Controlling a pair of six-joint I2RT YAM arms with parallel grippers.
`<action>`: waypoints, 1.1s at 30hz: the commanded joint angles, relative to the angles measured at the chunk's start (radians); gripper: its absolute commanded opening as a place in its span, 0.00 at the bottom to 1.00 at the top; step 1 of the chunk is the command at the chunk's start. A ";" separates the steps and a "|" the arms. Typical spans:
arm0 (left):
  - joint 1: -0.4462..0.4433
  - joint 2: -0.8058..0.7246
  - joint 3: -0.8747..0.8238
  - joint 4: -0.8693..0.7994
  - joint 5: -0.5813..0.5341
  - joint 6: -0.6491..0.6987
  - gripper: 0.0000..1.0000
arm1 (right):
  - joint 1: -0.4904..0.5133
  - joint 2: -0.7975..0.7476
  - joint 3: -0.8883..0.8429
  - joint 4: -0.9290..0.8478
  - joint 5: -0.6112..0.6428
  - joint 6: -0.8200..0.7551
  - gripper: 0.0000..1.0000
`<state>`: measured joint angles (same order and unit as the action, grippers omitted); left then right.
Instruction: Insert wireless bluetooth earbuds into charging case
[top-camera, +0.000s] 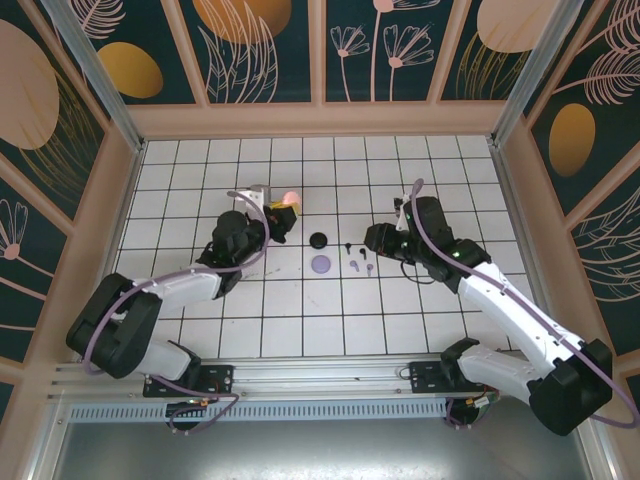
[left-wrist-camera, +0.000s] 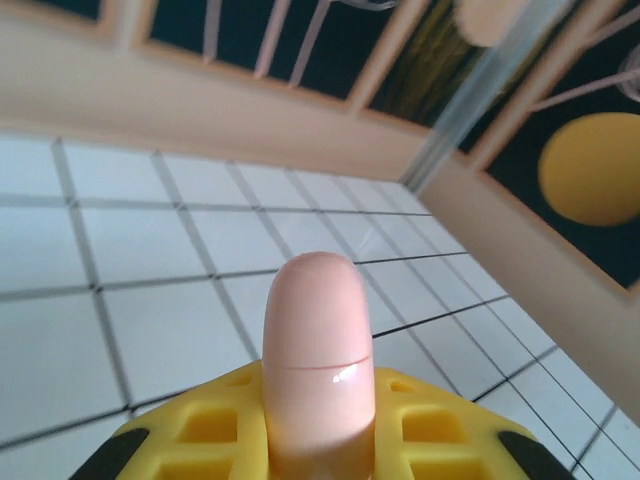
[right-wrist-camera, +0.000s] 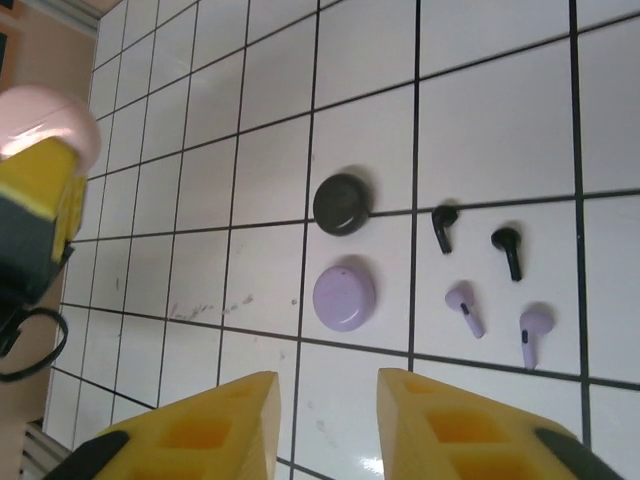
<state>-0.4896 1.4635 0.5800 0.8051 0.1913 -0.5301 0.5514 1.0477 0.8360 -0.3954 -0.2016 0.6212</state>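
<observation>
My left gripper moves down next, turning its fingers down, and releases the pink case on the bare tiles (top-camera: 297, 223) beside the black case, since that spot is clear.
My left gripper (top-camera: 284, 212) is shut on a closed pink case (top-camera: 290, 195), held edge-on and upright between the yellow fingers (left-wrist-camera: 180, 430) above the tiles; the pink case (left-wrist-camera: 316, 350) shows its lid seam. On the table lie a black case (right-wrist-camera: 342, 203) and a lilac case (right-wrist-camera: 345, 295), both closed. To their right are two black earbuds (right-wrist-camera: 443, 226) (right-wrist-camera: 508, 250) and two lilac earbuds (right-wrist-camera: 464, 307) (right-wrist-camera: 532, 330). My right gripper (right-wrist-camera: 325, 410) stands open just to the right of the earbuds, nothing between its fingers. The pink buds are out of view.
The white tiled table (top-camera: 330, 320) is boxed in by beige walls (top-camera: 320, 118) at the back and both sides. The left gripper with its pink case (right-wrist-camera: 45, 120) hangs at the left of the right wrist view, well apart from the cases.
</observation>
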 joint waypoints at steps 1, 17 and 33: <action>0.083 0.079 0.044 -0.137 0.134 -0.179 0.00 | 0.001 -0.020 -0.033 0.074 -0.015 0.015 0.34; 0.166 0.426 0.231 -0.218 0.351 -0.263 0.00 | 0.001 -0.004 -0.036 0.096 -0.025 -0.012 0.46; 0.233 0.513 0.295 -0.326 0.355 -0.242 0.36 | 0.001 -0.028 -0.017 0.077 -0.021 -0.012 0.60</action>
<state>-0.2779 1.9625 0.8463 0.5697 0.5663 -0.7990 0.5514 1.0447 0.8024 -0.3241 -0.2119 0.6239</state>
